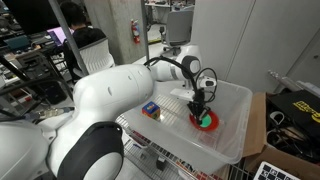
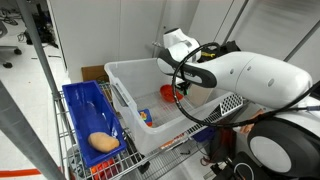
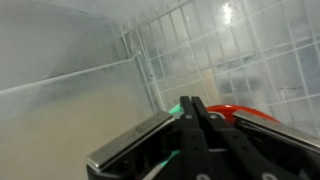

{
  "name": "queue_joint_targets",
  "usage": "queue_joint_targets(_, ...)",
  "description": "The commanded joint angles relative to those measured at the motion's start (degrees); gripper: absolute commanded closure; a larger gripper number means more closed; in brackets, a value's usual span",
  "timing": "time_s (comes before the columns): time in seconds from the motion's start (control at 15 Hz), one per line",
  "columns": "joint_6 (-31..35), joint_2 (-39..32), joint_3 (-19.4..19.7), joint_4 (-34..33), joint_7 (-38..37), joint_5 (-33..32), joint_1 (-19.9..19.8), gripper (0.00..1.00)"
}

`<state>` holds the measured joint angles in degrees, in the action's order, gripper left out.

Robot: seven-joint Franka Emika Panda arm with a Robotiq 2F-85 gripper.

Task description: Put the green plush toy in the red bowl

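Observation:
My gripper should next move the green plush toy it holds to the right in the wrist view, over the red bowl's middle (image 2: 169,92) (image 3: 232,112), and release it, since the bowl shows on that side.
The red bowl (image 1: 212,124) stands inside the large translucent bin (image 1: 235,135), towards one end. It also shows in the other exterior view (image 2: 170,92) and at the right of the wrist view (image 3: 248,112). The green plush toy (image 1: 206,121) is at the bowl, right under my gripper (image 1: 200,108). In the wrist view the fingers (image 3: 193,104) are pressed together, with green (image 3: 177,109) showing at their tips and behind them. The gripper looks shut on the plush toy, low over the bowl's rim. Most of the plush toy is hidden by the fingers.
A blue-and-yellow boxy object (image 1: 150,110) lies on the bin floor beside the bowl, also in an exterior view (image 2: 146,116). The bin's walls (image 2: 125,88) surround the gripper. A blue basket (image 2: 82,110) beside the bin holds a tan lump (image 2: 103,142). Cardboard boxes (image 1: 285,115) stand nearby.

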<state>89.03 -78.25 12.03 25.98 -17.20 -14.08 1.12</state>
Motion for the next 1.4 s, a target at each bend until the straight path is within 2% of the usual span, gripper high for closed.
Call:
queue_joint_targets(0.0,2.79,-1.67,0.98,-1.31,-1.39,-0.80,0.66,0.99)
queue_joint_targets(0.47,12.48,-3.73,2.56,-1.28,-2.41,-2.74,1.48,0.99)
queue_joint_targets(0.73,15.39,-4.36,2.31,-1.32,-4.24,-2.21,1.36,0.99)
queue_joint_targets(0.8,15.55,-4.45,2.27,-1.33,-4.40,-2.14,1.36,0.71)
queue_joint_targets(0.87,15.58,-4.44,2.24,-1.31,-4.60,-2.07,1.32,0.70)
queue_joint_targets(1.13,12.61,-3.38,1.24,-0.75,-4.13,-0.84,1.17,0.42)
queue_joint_targets(1.33,7.14,-1.09,-1.21,0.26,-2.02,2.24,0.79,0.20)
